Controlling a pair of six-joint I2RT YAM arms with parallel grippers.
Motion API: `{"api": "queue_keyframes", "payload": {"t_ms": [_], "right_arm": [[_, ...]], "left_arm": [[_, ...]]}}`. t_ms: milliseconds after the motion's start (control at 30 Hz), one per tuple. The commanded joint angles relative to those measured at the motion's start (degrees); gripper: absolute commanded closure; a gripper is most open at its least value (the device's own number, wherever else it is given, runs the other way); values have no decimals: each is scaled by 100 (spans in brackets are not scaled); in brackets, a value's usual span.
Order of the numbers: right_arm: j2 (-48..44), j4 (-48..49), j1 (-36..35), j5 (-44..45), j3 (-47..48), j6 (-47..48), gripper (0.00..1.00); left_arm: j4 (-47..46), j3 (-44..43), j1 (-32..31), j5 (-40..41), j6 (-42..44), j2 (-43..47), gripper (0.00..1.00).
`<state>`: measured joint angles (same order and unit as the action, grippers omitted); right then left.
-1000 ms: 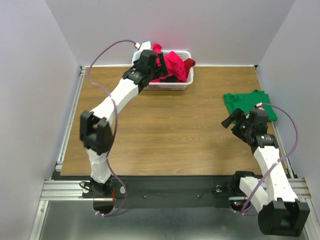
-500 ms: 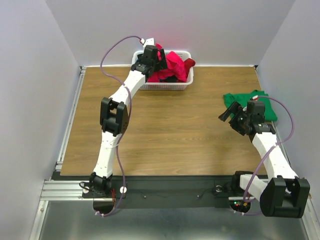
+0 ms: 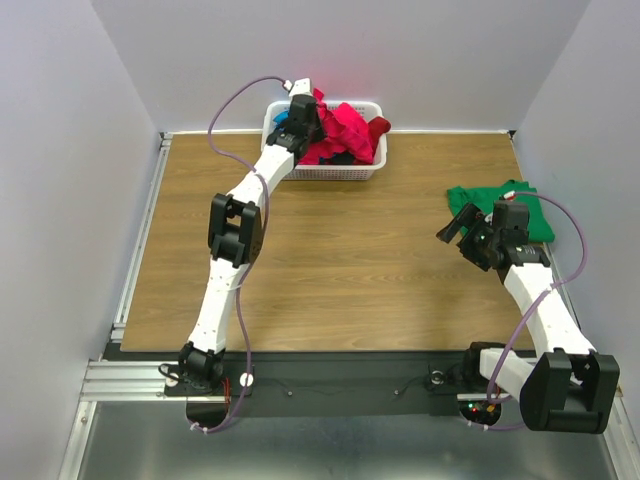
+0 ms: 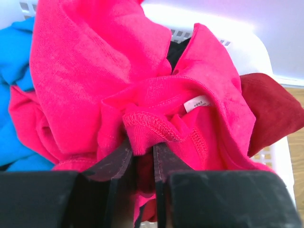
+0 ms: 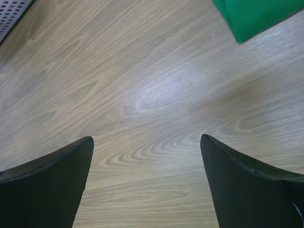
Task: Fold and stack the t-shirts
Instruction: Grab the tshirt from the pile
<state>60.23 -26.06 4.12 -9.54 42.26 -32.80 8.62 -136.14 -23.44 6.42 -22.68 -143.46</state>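
The left gripper lifts the hemmed fold up out of the basket (image 3: pixel 340 172) next, draws it back and releases it from high up, since wide bare wood lies back from the gripper.
A crumpled bright pink-red t-shirt (image 3: pixel 345 125) (image 4: pixel 95 71) tops the pile in the white lattice basket (image 3: pixel 340 172) (image 4: pixel 247 42). My left gripper (image 3: pixel 305 115) (image 4: pixel 142 152) reaches into the basket, shut on a hemmed fold of that shirt. Beside it lie a blue shirt (image 4: pixel 14 57), a dark red one (image 4: pixel 268 109) and a bit of black cloth (image 4: pixel 178 50). A folded green t-shirt (image 3: pixel 480 203) (image 5: pixel 256 14) lies flat at the table's right side. My right gripper (image 3: pixel 455 232) (image 5: pixel 147 147) hovers open over bare wood just left of it, holding nothing.
The basket stands at the back of the wooden table, against the far wall; its corner shows at the top left of the right wrist view (image 5: pixel 12 12). Grey walls close in on both sides. A metal rail (image 3: pixel 140 230) runs along the table's left edge.
My left arm stretched further into the basket and its jaws closed on the pink-red shirt. The right arm shifted slightly early on, then held still, open.
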Motion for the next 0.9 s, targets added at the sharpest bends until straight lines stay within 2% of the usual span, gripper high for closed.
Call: {"api": "queue_keyframes", "payload": {"t_ms": [0,400,467,600,733,867], "right_arm": [[-108,304,19,31,-16,54,0],[-160,312,19,-13,-148,72,0],[-125,304,19,-13,-165,89,0],[-108,304,19,-13,-174,98,0],[-116,304,19,-48,-104,107,0],[-125,295,19,14,-69,203,0]], "left_arm": [[-344,-62,15,26,61,800,80],[-344,17,-2,-255,220,1891,82],[-344,17,-29,-334,220,2032,90],[-326,-1,-108,-474,255,2357,92],[-308,8,-310,-780,421,3058,92],[-247,165,-713,-747,746,3902,92]]}}
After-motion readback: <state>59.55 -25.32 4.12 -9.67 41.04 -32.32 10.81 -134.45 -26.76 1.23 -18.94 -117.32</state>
